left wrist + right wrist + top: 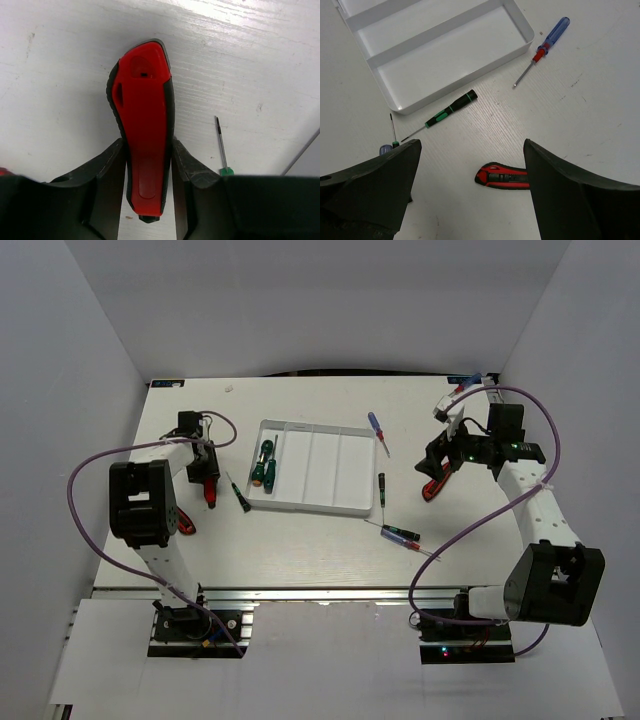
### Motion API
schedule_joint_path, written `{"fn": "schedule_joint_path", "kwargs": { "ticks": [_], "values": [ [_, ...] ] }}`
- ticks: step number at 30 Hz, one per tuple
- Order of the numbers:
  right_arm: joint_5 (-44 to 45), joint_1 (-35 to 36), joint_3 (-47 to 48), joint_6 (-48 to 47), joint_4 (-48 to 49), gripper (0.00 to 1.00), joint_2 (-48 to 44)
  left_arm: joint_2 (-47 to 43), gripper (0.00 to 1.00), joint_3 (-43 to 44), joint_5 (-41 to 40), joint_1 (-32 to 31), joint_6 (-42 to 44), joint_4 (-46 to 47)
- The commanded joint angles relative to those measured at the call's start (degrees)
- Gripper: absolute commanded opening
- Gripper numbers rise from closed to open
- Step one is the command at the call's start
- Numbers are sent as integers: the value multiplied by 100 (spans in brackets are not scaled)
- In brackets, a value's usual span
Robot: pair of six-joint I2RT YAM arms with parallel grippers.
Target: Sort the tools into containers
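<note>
The empty section of the white tray beside the green screwdrivers lies to the right of my left gripper in the top view, so I need to move over it and release the tool.
My left gripper (pixel 208 480) is left of the white tray (pixel 310 508), shut on a red-and-black tool (pixel 145 125) that points away from me, low over the table. My right gripper (pixel 437 472) is open to the right of the tray, with a second red-and-black tool (pixel 502 177) on the table between and below its fingers (pixel 570 190), partly hidden by the right one. Two green-handled screwdrivers (pixel 265 462) lie in the tray's leftmost compartment. A blue-handled screwdriver (pixel 550 40) and a black-and-green precision driver (pixel 447 111) lie beside the tray (pixel 460 92).
A thin dark driver (pixel 240 495) lies between my left gripper and the tray; its shaft shows in the left wrist view (pixel 222 150). A blue-and-red driver (pixel 400 535) lies in front of the tray. A red object (pixel 188 523) sits by the left arm. White walls enclose the table.
</note>
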Motion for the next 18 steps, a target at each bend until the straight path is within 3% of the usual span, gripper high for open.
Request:
{"fn": "schedule_joint_path", "kwargs": {
  "ticks": [1, 3, 10, 16, 18],
  "values": [
    [-132, -35, 199, 90, 133, 89, 4, -142, 42, -193, -89, -4, 54, 105],
    [-123, -53, 199, 98, 142, 89, 4, -229, 33, -272, -107, -4, 45, 105],
    [-97, -88, 208, 90, 160, 89, 31, -1159, 19, -351, 392, -4, -77, 17],
    [-149, -97, 190, 98, 195, 89, 83, -1864, 17, -378, 1395, -215, -438, -106],
    [-158, -97, 173, 107, 221, 90, 92, -2066, 17, -378, 1686, -557, -648, -89]
  ]
}}
